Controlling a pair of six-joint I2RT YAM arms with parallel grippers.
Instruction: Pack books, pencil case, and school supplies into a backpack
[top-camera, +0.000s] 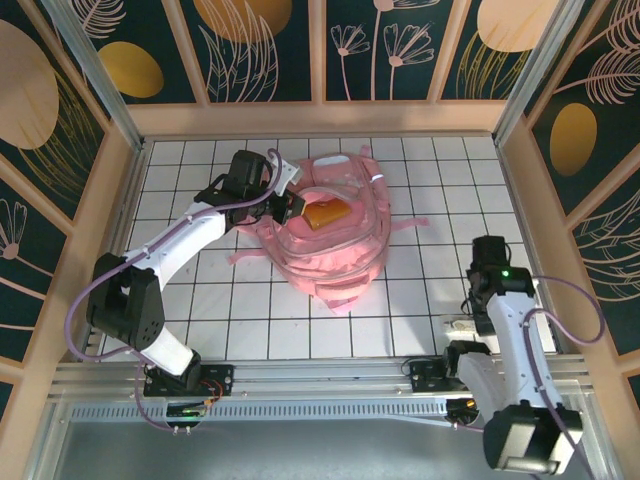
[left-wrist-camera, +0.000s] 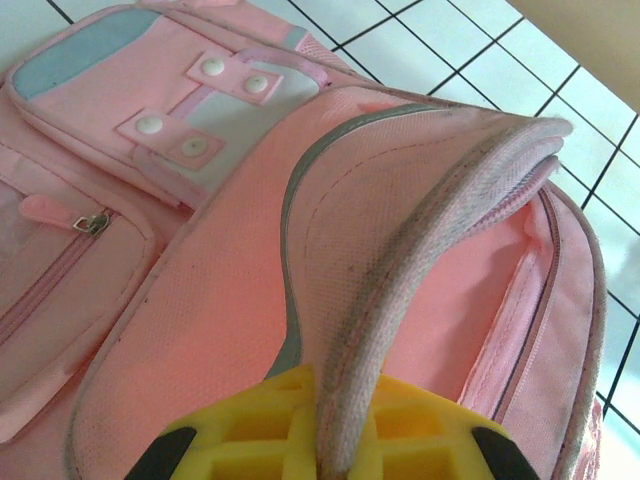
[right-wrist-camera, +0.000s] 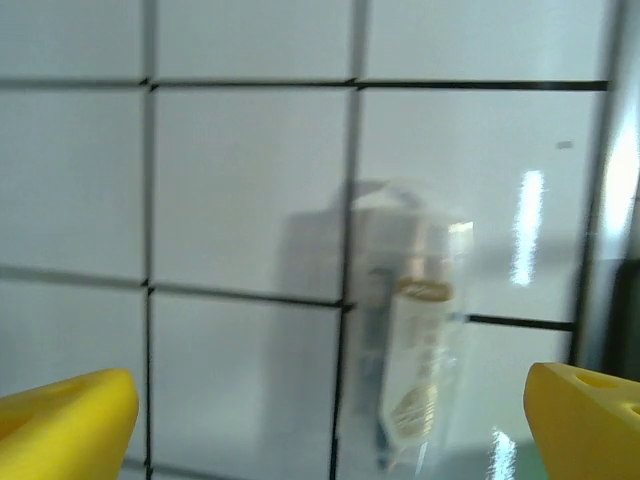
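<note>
I will bring my right gripper down straight over the packet lying flat on the tiles, then close on the sides of the clear oblong packet (top-camera: 455, 325) (right-wrist-camera: 415, 350).
The large pink backpack (top-camera: 330, 240) lies open in the middle of the table. My left gripper (top-camera: 285, 206) is shut on the edge of its lifted flap (left-wrist-camera: 420, 200), which runs up between the yellow fingers (left-wrist-camera: 250, 430). No item (top-camera: 325, 214) shows inside the opening. At the near right, my right gripper (top-camera: 472, 303) hangs open above a clear oblong packet (right-wrist-camera: 415, 350) lying flat on the tiles. Its yellow fingertips (right-wrist-camera: 60, 420) stand wide apart, and the packet is blurred between them. In the top view the packet (top-camera: 455, 325) is a small pale patch. Books and pencil case are out of view.
Wooden walls (top-camera: 120, 190) enclose the white gridded table (top-camera: 250, 310) on three sides. The arm bases sit on a metal rail (top-camera: 320, 380) along the near edge. Pink straps (top-camera: 405, 222) trail from the backpack to the right.
</note>
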